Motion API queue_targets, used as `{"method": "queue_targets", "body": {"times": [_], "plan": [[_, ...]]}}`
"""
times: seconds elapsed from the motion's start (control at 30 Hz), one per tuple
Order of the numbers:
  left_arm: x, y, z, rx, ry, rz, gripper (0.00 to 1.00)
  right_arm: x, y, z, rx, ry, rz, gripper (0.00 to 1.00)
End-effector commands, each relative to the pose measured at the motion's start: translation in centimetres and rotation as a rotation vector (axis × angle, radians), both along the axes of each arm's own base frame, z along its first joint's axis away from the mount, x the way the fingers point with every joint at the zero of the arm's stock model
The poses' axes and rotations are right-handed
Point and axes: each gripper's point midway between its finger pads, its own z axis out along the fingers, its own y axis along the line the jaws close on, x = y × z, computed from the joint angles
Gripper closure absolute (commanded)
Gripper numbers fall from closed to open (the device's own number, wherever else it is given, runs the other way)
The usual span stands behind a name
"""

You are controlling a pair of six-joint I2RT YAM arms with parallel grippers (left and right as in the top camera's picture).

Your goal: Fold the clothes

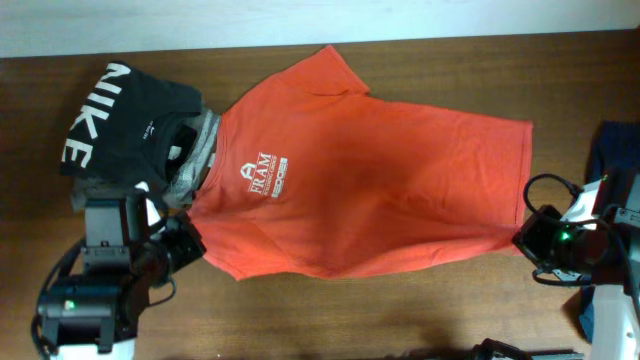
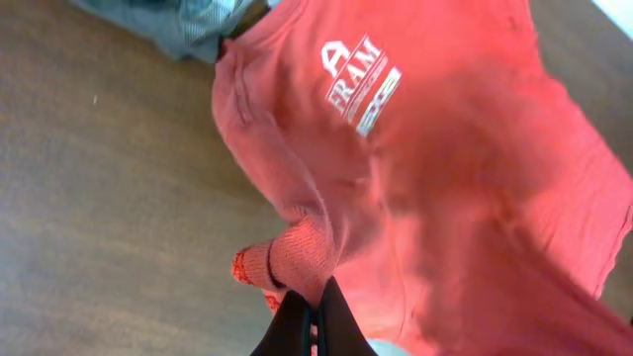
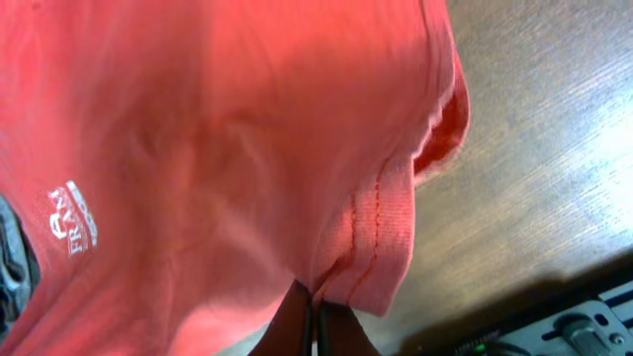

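Observation:
The shirt is spread flat outward of the pinched hem, so my right gripper needs to carry the hem outward next, lower it onto the shirt's hem side [image 1: 504, 186] and let go.
The clothes are a red-orange T-shirt [image 1: 370, 190] spread across the middle of the wooden table, white logo [image 1: 262, 175] facing up, neck toward the left. My left gripper [image 1: 192, 243] is shut on the near-left sleeve edge; in the left wrist view its black fingers [image 2: 336, 321] pinch a bunched fold of the shirt [image 2: 435, 168]. At the near-right hem corner my right gripper [image 1: 527, 240] is shut on the fabric, and the right wrist view shows the stitched hem [image 3: 381, 222] lifted between its closed fingers [image 3: 338, 326].
A black garment with white NIKE letters [image 1: 120, 120] lies at the far left, with a grey garment [image 1: 192, 160] between it and the shirt's neck. A blue cloth [image 1: 615, 150] sits at the right edge. Cables and an arm base [image 1: 600, 215] crowd the right side.

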Motion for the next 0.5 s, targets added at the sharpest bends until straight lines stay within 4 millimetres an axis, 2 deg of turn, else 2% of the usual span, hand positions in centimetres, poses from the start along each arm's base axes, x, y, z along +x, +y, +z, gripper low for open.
{"method": "queue_targets", "body": {"times": [0.0, 0.2, 0.27, 0.3, 0.47], "plan": [[1.9, 0.4, -1.2, 0.037, 0.05, -0.014, 1.0, 1.7, -1.2, -1.0, -0.01, 0.038, -0.019, 0.96], [6.0, 0.2, -4.2, 0.055, 0.095, -0.058, 1.0, 6.1, -3.1, -4.5, -0.002, 0.082, 0.005, 0.96], [7.5, 0.0, -5.0, 0.059, 0.092, -0.078, 1.0, 7.7, -3.8, -6.0, 0.003, 0.095, 0.005, 0.96], [8.9, -0.3, -6.0, 0.049, 0.089, -0.096, 1.0, 8.8, -4.2, -7.3, 0.011, 0.11, 0.005, 0.96], [12.0, -1.2, -8.1, 0.026, 0.078, -0.127, 1.0, 11.1, -5.0, -11.4, 0.041, 0.165, 0.008, 0.96]]}}
